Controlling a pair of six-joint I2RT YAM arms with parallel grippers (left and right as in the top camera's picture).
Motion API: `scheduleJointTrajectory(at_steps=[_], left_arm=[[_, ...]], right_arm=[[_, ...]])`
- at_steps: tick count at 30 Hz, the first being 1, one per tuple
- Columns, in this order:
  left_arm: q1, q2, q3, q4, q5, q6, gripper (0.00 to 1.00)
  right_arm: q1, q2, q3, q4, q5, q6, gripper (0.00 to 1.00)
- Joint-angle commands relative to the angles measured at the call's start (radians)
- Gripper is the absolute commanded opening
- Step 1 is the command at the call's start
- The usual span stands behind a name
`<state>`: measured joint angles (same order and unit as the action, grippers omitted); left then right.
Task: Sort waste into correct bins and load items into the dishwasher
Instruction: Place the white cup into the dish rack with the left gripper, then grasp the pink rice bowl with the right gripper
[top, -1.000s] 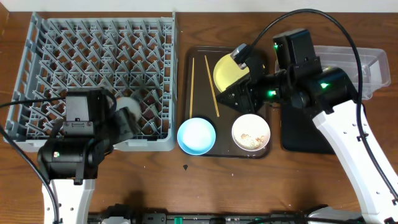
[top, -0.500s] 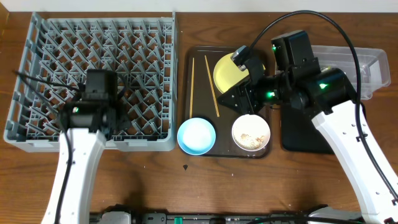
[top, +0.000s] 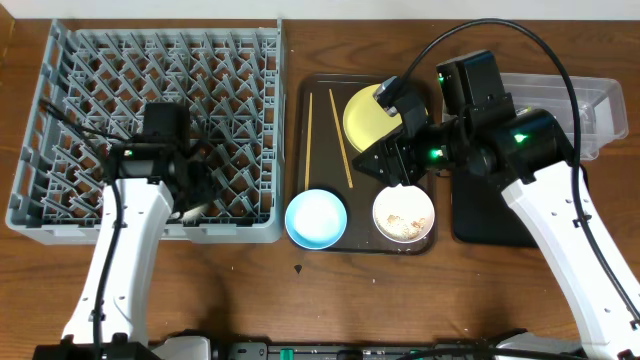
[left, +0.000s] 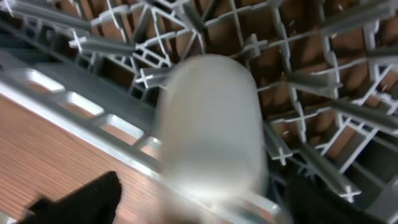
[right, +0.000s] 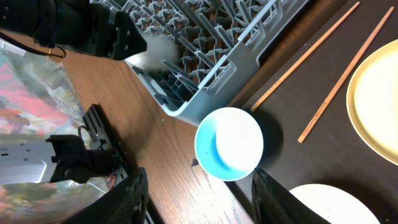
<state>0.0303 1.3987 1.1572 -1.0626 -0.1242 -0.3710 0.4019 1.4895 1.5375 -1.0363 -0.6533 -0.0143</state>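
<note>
My right gripper needs to tilt away from the light blue bowl and go almost straight down onto the pale pink bowl's rim, which is clear of the food scraps inside the bowl.
The small white cup lies blurred in the front row of the grey dish rack. My left gripper is around it, fingers spread wider than the cup. My right gripper is open and empty above the brown tray, between the yellow plate and the pale pink bowl. The yellow plate, two chopsticks, the blue bowl and the pale pink bowl holding beige food scraps sit on that tray. Colourful things show beyond the table at the left edge of my right wrist view; the tissue is out of view.
The dark brown serving tray lies right of the rack. A clear tub and a black tray lie at the far right, partly under my right arm. A dark speck lies on the table.
My left arm swung over the rack and brought the cup down to the rack's front row. My right arm has barely moved.
</note>
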Motion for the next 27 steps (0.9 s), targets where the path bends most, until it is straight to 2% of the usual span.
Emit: scheduleJointTrajectory(at_steps=[1, 4, 10, 15, 17, 23, 27], left_arm=[[0.035, -0.008, 0.006, -0.001, 0.066, -0.008, 0.90], [0.063, -0.026, 0.009, -0.001, 0.099, 0.008, 0.91], [0.068, -0.113, 0.047, -0.003, 0.333, 0.143, 0.90], [0.040, -0.244, 0.097, 0.000, 0.567, 0.315, 0.89], [0.025, -0.303, 0.100, 0.010, 0.632, 0.362, 0.89], [0.001, -0.422, 0.100, 0.011, 0.649, 0.375, 0.89], [0.001, -0.465, 0.100, 0.011, 0.648, 0.375, 0.89]], right_arm=[[0.025, -0.008, 0.005, -0.004, 0.002, -0.002, 0.52], [0.025, -0.008, 0.005, -0.005, 0.002, -0.002, 0.52], [0.025, -0.008, 0.005, -0.005, 0.052, 0.023, 0.52], [0.027, -0.006, 0.005, -0.040, 0.354, 0.327, 0.52], [0.040, 0.000, 0.004, -0.075, 0.437, 0.378, 0.52], [0.142, 0.060, -0.025, -0.132, 0.532, 0.448, 0.50], [0.228, 0.124, -0.093, -0.130, 0.666, 0.581, 0.49]])
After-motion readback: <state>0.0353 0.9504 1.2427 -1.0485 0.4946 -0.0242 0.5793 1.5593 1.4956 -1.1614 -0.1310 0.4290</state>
